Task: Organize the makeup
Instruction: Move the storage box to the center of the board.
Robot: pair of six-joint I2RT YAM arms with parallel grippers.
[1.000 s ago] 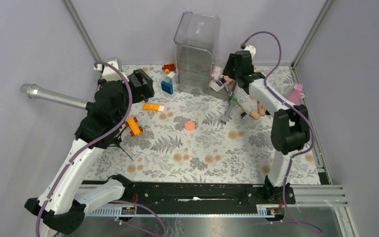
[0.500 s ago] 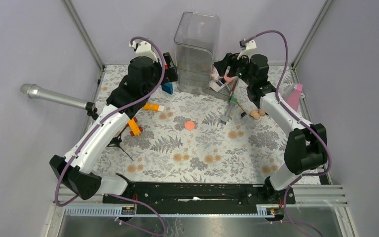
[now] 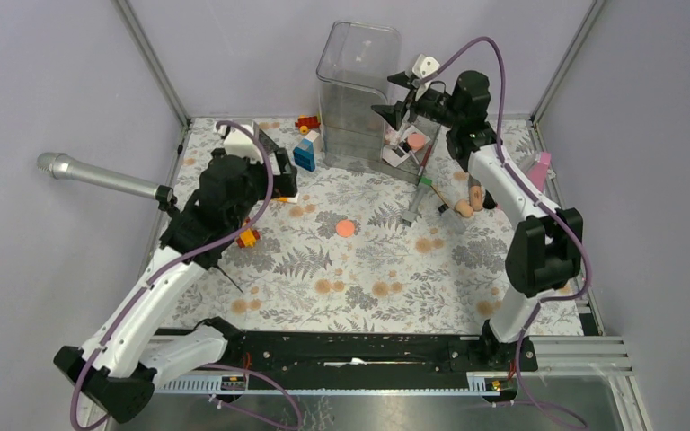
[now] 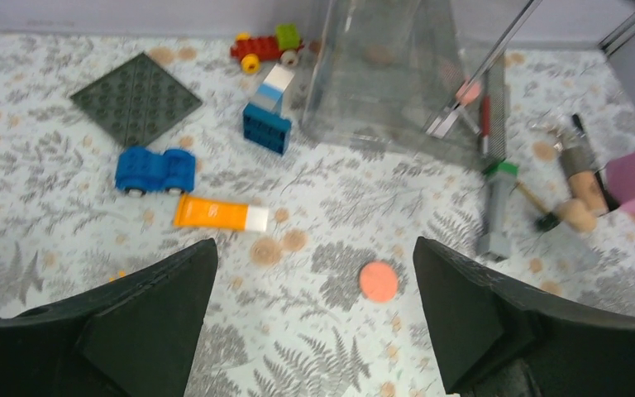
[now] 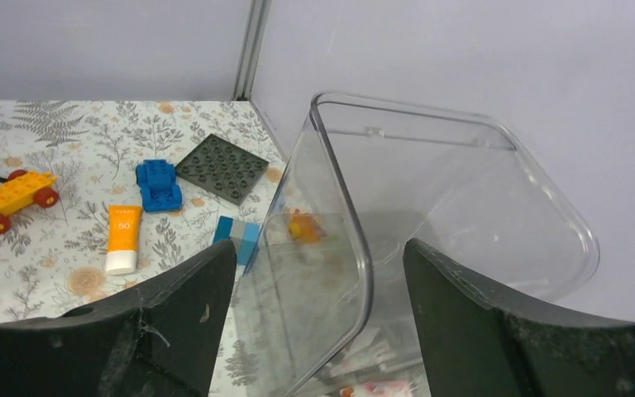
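Observation:
My right gripper moves away from my base and onto the clear container's near side (image 3: 384, 93) (image 5: 363, 263) next, turning to line up.
A coral-pink disc (image 3: 346, 228) lies mid-table; it shows between my left fingers in the left wrist view (image 4: 379, 281). A grey tube with a green cap (image 3: 418, 199) (image 4: 496, 211) lies right of it, and tan-handled brushes (image 3: 463, 206) (image 4: 583, 182) lie further right. A white palette (image 3: 400, 153) and another coral disc (image 3: 416, 141) lie by the clear container (image 3: 357, 99). My left gripper (image 3: 278, 163) (image 4: 312, 248) is open and empty above an orange tube (image 4: 219, 215). My right gripper (image 3: 395, 97) (image 5: 321, 248) is open and empty, with the container's rim (image 5: 355, 223) between its fingers.
Toys lie at the back left: a blue car (image 4: 155, 169), a grey baseplate (image 4: 136, 98), a blue block (image 3: 305, 157), a red car (image 3: 307, 121) and an orange car (image 3: 247, 235). A silver microphone (image 3: 99, 175) pokes in from the left. A pink box (image 3: 539, 171) sits at the right wall.
My left arm has drawn back from the container toward the near left. My right gripper has risen and swung left to the container's upper rim. Both stay open.

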